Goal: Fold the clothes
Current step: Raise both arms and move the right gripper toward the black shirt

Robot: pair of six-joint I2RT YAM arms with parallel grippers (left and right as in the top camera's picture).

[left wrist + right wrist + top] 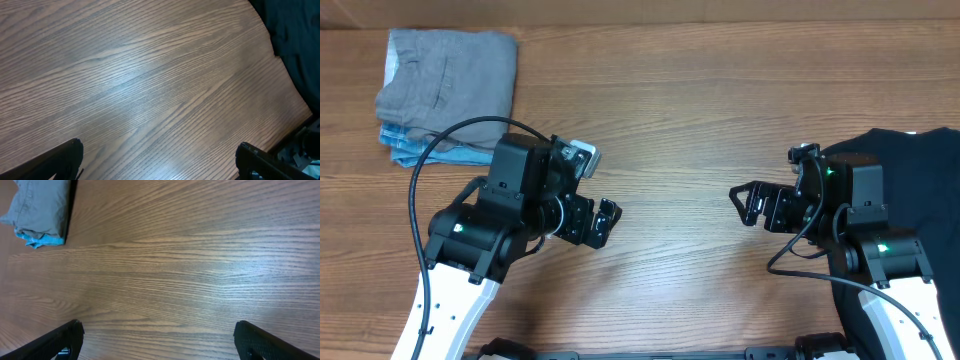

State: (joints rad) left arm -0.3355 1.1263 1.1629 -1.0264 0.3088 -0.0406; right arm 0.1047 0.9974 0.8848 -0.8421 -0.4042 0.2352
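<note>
My right gripper turns outward, down to the far corner of the black garment next, since only bare wood lies under it.
A black garment (920,180) lies bunched at the table's right edge, partly under my right arm; it also shows at the top right of the left wrist view (295,35). A folded stack sits at the far left: a grey garment (448,78) on top of a light blue one (410,150), also seen in the right wrist view (37,207). My left gripper (603,222) is open and empty over bare wood left of centre. My right gripper (748,204) is open and empty over bare wood, just left of the black garment.
The wooden table (670,110) fills the view. Black cables loop from both arms, one over the left arm (460,135). The two grippers face each other across the middle of the table.
</note>
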